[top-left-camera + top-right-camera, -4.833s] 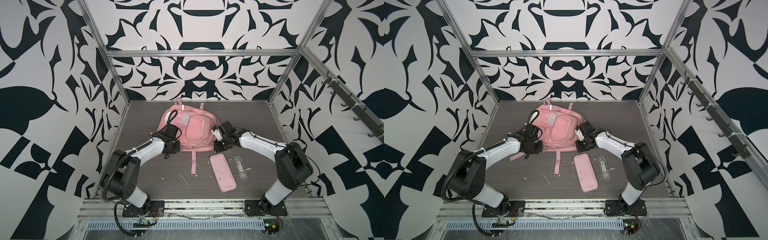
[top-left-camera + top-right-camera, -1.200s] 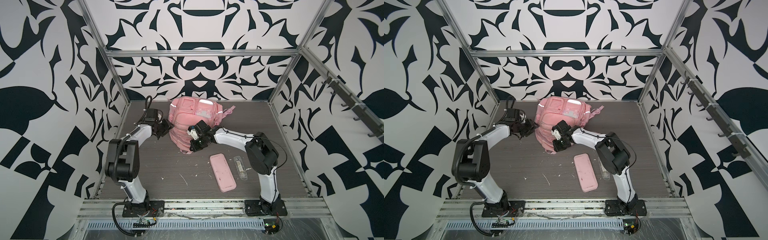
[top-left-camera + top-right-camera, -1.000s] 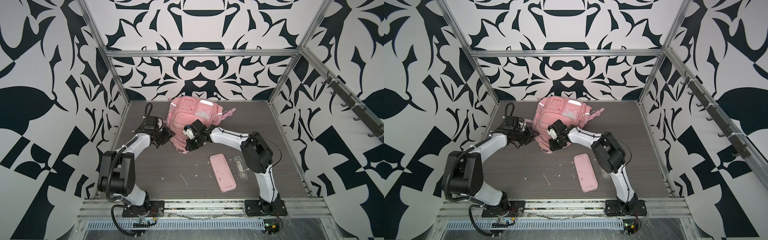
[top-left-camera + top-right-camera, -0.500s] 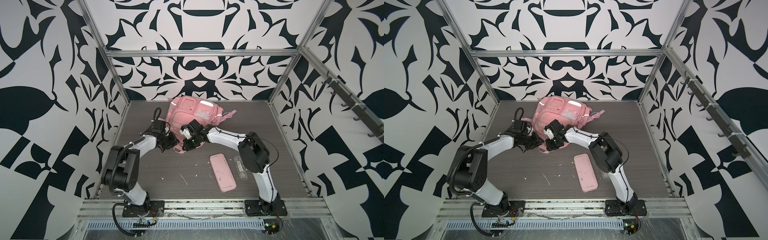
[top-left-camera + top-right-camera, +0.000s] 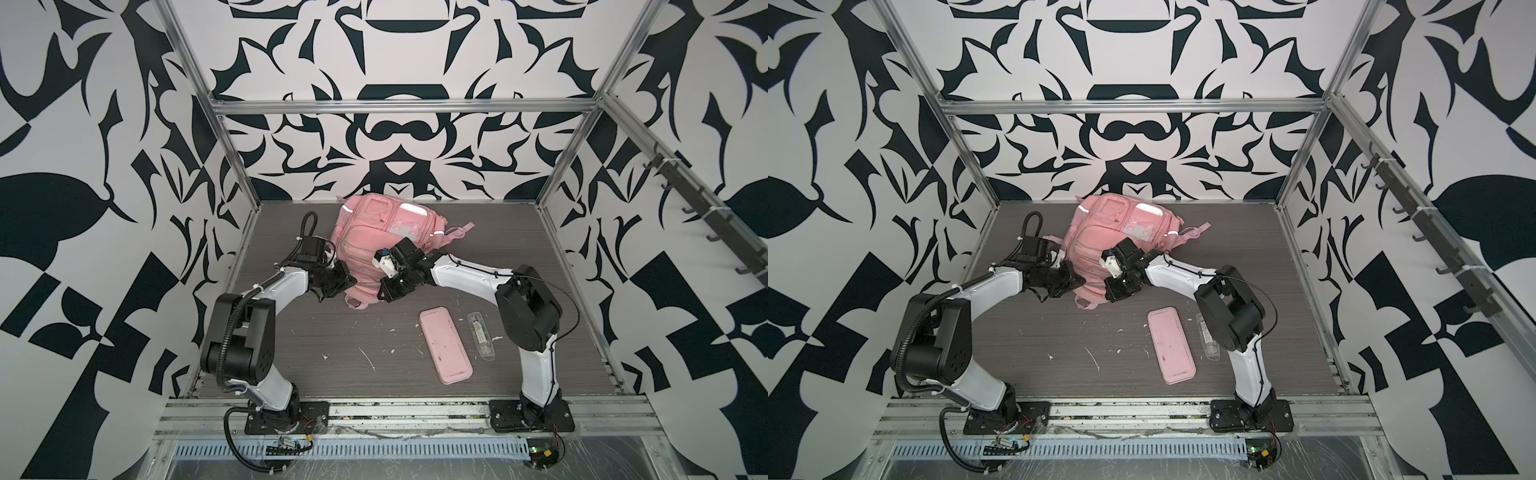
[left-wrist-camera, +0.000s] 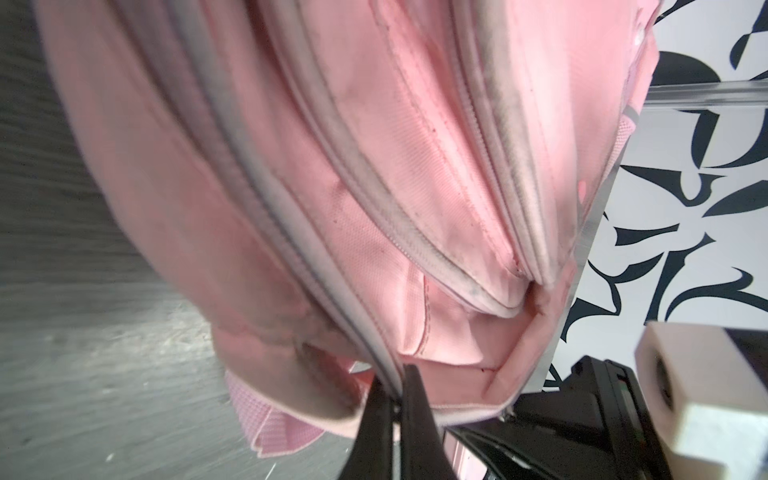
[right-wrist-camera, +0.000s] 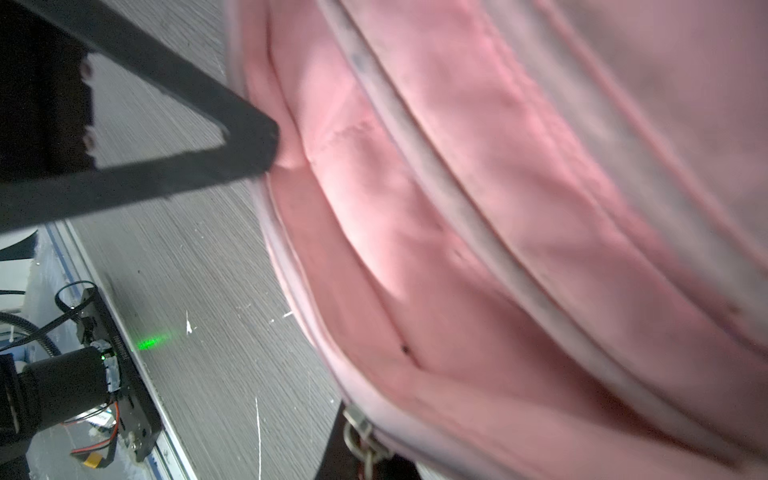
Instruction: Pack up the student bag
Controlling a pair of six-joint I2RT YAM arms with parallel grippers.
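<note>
I will move my right gripper outward along the bag's rim to the bag's strap side (image 5: 436,240) and let go of the metal zip pull, because the bag's rim runs on past it.
The student bag (image 5: 386,237) (image 5: 1121,239), a pink backpack with silver strips, lies bunched at the back centre of the table in both top views. My left gripper (image 5: 347,283) (image 5: 1076,282) (image 6: 397,401) is at its near left corner, shut on a grey-edged zip seam. My right gripper (image 5: 384,291) (image 5: 1113,293) (image 7: 374,457) is at the near edge close beside it, shut on a metal zip pull (image 7: 361,438) at the bag's rim. In the right wrist view the left gripper's fingers (image 7: 249,141) press into the fabric.
A flat pink pencil case (image 5: 445,351) (image 5: 1171,345) lies at the front right, with a clear plastic packet (image 5: 481,337) (image 5: 1207,338) beside it near the right arm's base. Small white scraps dot the grey table (image 5: 332,353). Metal frame posts stand at the back corners.
My left gripper moved along the bag's left side to its near corner and is shut on the zip seam. The right gripper kept its hold and drew the bag's edge slightly left, then moved back right.
</note>
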